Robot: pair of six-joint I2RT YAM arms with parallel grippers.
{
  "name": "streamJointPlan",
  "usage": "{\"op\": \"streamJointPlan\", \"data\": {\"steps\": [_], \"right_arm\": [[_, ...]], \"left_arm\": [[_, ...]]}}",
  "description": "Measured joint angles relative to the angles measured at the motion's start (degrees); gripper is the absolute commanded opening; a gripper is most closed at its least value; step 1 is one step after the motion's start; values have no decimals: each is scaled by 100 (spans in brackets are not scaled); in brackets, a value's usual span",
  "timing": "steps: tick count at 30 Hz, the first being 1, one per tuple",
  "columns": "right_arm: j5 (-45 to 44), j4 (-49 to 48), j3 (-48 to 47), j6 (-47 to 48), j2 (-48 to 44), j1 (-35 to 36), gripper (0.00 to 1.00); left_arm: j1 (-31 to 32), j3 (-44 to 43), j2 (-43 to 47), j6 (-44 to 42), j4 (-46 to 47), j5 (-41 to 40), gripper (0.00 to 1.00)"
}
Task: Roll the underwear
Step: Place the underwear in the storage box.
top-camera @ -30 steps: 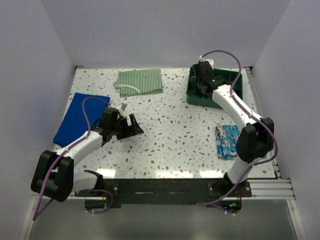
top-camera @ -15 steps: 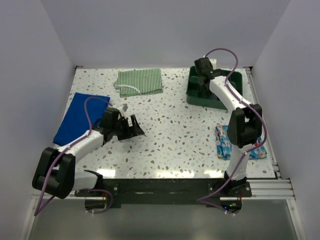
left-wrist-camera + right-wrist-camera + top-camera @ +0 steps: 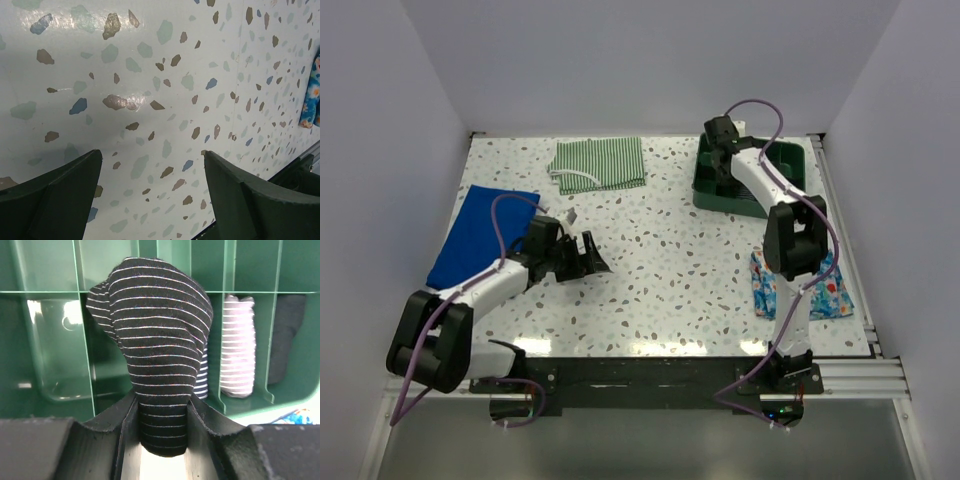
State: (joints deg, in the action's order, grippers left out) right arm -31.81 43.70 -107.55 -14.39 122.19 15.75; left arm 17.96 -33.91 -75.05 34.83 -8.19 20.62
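The robot's right gripper will next lower the underwear (image 3: 160, 340) into the empty section of the bin beside the navy-striped roll and let go of it there, since that section, a free one between dividers, is below.
The underwear (image 3: 160, 340) is a rolled black garment with thin white stripes. My right gripper (image 3: 162, 405) is shut on its lower end and holds it over the compartments of the green organiser bin (image 3: 50, 291). In the top view the right gripper (image 3: 724, 170) reaches down over the bin (image 3: 792, 158) at the back right; the underwear is hidden there. My left gripper (image 3: 590, 255) is open and empty, low over the bare speckled table left of centre. In its wrist view the left gripper (image 3: 152, 155) shows only table between its fingers.
A white-striped roll (image 3: 238, 347) and a plain dark roll (image 3: 287, 335) stand in compartments at the right. A green-and-white striped cloth (image 3: 600, 163) lies at the back, a blue cloth (image 3: 480, 235) at the left, and a floral cloth (image 3: 800, 285) at the right.
The right arm's elbow has swung in from the right toward the bin, uncovering the floral cloth, while its gripper stays over the bin. The left arm has hardly moved.
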Motion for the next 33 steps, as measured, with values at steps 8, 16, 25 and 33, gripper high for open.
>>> {"op": "streamJointPlan", "data": {"steps": [8, 16, 25, 33], "right_arm": [[212, -103, 7, 59, 131, 0, 0], [479, -638, 520, 291, 90, 50, 0], [579, -833, 680, 732, 44, 142, 0], [627, -879, 680, 1147, 44, 184, 0]], "left_arm": [[0, 0, -133, 0, 42, 7, 88], [0, 0, -271, 0, 109, 24, 87], [0, 0, -273, 2, 153, 24, 87], [0, 0, -286, 2, 190, 31, 87]]}}
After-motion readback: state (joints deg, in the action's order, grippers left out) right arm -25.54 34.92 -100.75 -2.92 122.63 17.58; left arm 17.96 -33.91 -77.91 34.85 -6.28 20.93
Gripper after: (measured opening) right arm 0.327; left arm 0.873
